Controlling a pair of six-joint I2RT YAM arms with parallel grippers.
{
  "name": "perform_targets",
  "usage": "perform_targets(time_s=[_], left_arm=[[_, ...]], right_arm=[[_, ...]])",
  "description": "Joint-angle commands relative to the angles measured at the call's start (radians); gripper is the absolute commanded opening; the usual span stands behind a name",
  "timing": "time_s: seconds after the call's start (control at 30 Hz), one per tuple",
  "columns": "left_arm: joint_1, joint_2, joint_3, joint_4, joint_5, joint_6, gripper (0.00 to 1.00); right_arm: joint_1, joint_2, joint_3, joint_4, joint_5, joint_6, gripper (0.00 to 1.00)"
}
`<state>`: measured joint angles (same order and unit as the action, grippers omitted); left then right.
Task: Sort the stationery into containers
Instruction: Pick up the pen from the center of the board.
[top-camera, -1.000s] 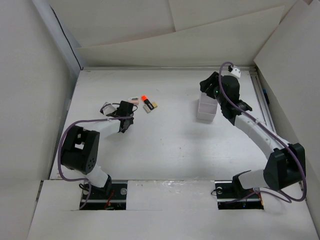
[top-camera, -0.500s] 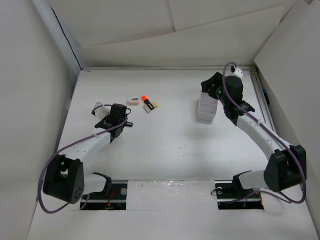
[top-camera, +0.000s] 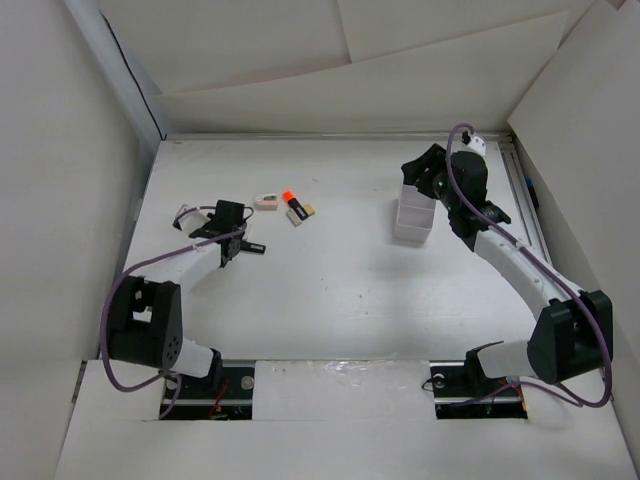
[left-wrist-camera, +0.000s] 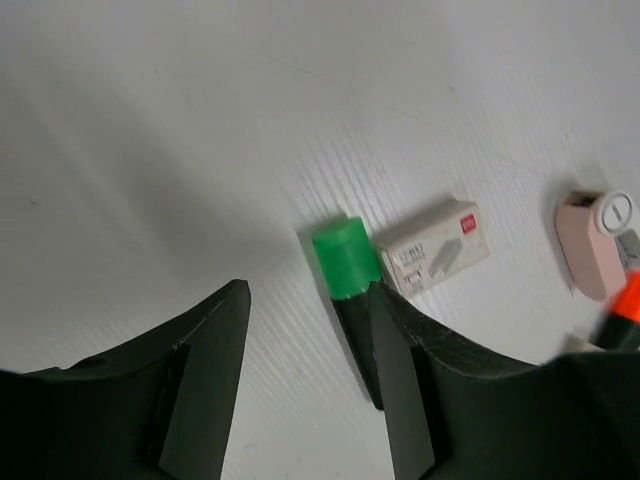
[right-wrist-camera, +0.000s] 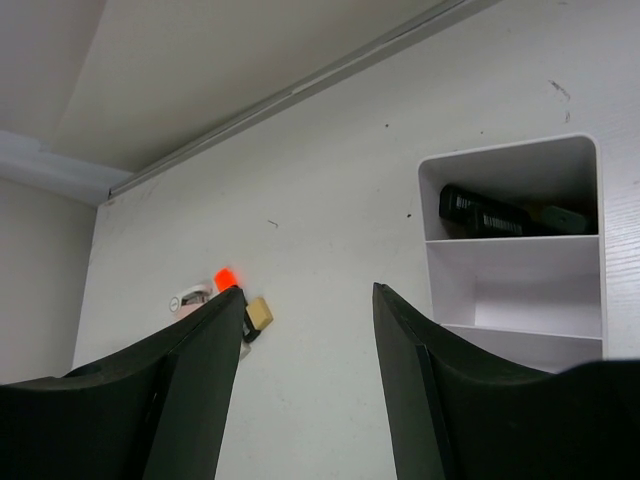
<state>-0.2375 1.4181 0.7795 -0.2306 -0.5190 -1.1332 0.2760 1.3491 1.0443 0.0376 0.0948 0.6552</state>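
The left gripper moves down and toward the small white box (left-wrist-camera: 436, 246) onto the green cap (left-wrist-camera: 346, 262) next, since the black marker sits off-center.
My left gripper (top-camera: 236, 243) is open low over the table at the left. In the left wrist view a black marker with a green cap (left-wrist-camera: 346, 262) lies between my open left gripper's (left-wrist-camera: 308, 300) jaws, close against the right finger (left-wrist-camera: 392, 360). A small white box (left-wrist-camera: 436, 246), a pink block (left-wrist-camera: 594, 242) and an orange marker tip (left-wrist-camera: 628, 298) lie just beyond. The white container (top-camera: 412, 216) has several compartments. Two black markers lie in its far compartment (right-wrist-camera: 512, 186). My right gripper (top-camera: 420, 178) hovers open and empty above the container.
The pink block (top-camera: 266, 201), orange-ended marker (top-camera: 292, 206) and beige block (top-camera: 309, 211) lie in a cluster to the right of the left gripper. White cardboard walls (top-camera: 60, 200) enclose the table on three sides. A metal rail (top-camera: 522, 195) runs along the right edge.
My left arm's elbow has swung about while the gripper shifted slightly left, staying low by the green-capped marker. The right arm has hardly moved.
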Motion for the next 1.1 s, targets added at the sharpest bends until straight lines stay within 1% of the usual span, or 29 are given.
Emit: perform_targets(time_s=[0.0,0.1,0.27,0.47,0.53,0.7,0.73,0.87,1.0,1.07], left_arm=[[0.055,0.033,0.024,0.000,-0.001,0.006,0.47],[0.055,0.074,0.033,0.013,-0.001,0.015,0.47],[0.055,0.126,0.069,0.036,0.042,0.036,0.46],[0.055,0.127,0.058,0.082,0.062,0.046,0.46],[0.055,0.151,0.058,0.082,0.062,0.055,0.46],[0.055,0.238,0.139,0.039,0.053,0.066,0.45],[0.055,0.239,0.139,0.039,0.053,0.066,0.40],[0.055,0.251,0.129,0.049,0.062,0.066,0.32],[0.055,0.260,0.129,0.060,0.073,0.076,0.19],[0.055,0.260,0.103,0.072,0.083,0.076,0.17]], right_arm=[[-0.004,-0.021,0.003,0.051,-0.020,0.004,0.60],[-0.004,-0.021,0.003,0.051,-0.029,0.004,0.60],[-0.004,-0.021,0.003,0.051,-0.029,0.004,0.60],[-0.004,-0.011,0.003,0.051,-0.038,0.004,0.60],[-0.004,-0.011,0.003,0.051,-0.038,0.004,0.60],[-0.004,-0.002,0.003,0.051,-0.038,0.004,0.60],[-0.004,-0.002,0.003,0.051,-0.038,0.004,0.60],[-0.004,-0.002,0.003,0.051,-0.029,0.004,0.60],[-0.004,-0.002,0.003,0.051,-0.029,0.004,0.60],[-0.004,-0.002,0.003,0.051,-0.029,0.004,0.60]])
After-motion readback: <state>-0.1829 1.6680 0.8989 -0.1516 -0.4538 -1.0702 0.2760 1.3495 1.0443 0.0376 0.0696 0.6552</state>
